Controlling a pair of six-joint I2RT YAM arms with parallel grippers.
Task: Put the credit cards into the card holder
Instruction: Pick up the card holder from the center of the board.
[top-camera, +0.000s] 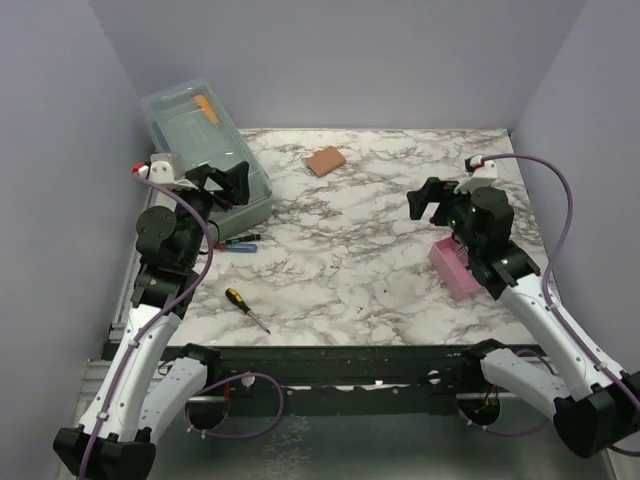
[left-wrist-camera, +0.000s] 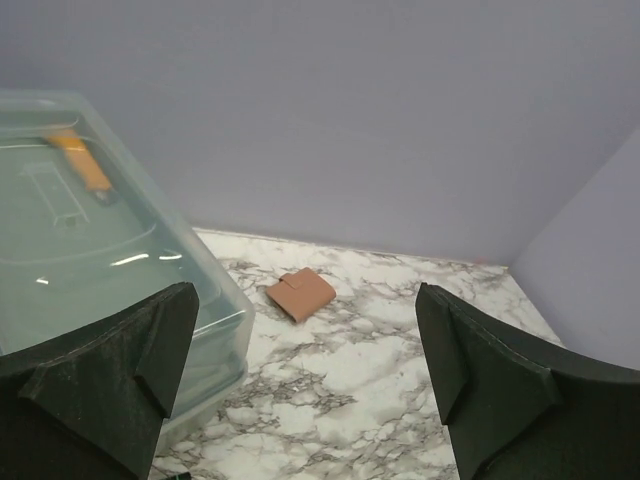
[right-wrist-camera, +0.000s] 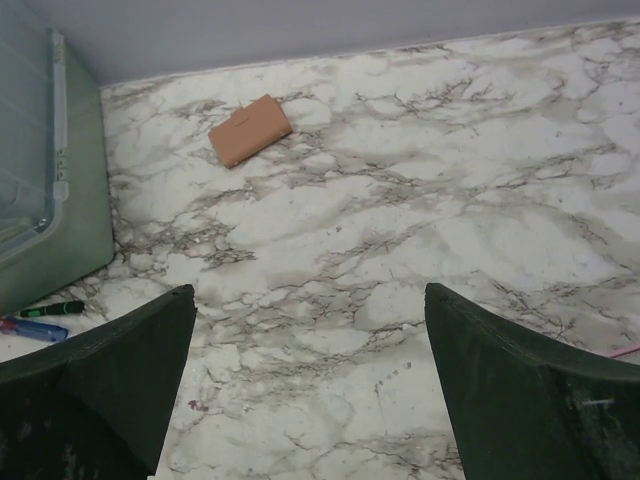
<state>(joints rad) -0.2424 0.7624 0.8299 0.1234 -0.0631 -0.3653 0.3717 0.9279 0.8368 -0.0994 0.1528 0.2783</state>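
The right gripper's open fingers are still empty, so it needs to move outward, down and to the left in the top view, onto the card holder's near-side edge.
The card holder, a small tan-brown folded wallet, lies closed on the marble table toward the back middle. It shows ahead in the left wrist view and at the upper left of the right wrist view. No credit cards show in any view. My left gripper hovers by the clear bin, open and empty. My right gripper hangs above the right side of the table, also open with nothing between its fingers. Both grippers are well short of the card holder.
A clear lidded bin with an orange object inside stands at the back left. Pens and a yellow-handled screwdriver lie at the left. A pink plastic tray sits under the right arm. Walls close in on three sides.
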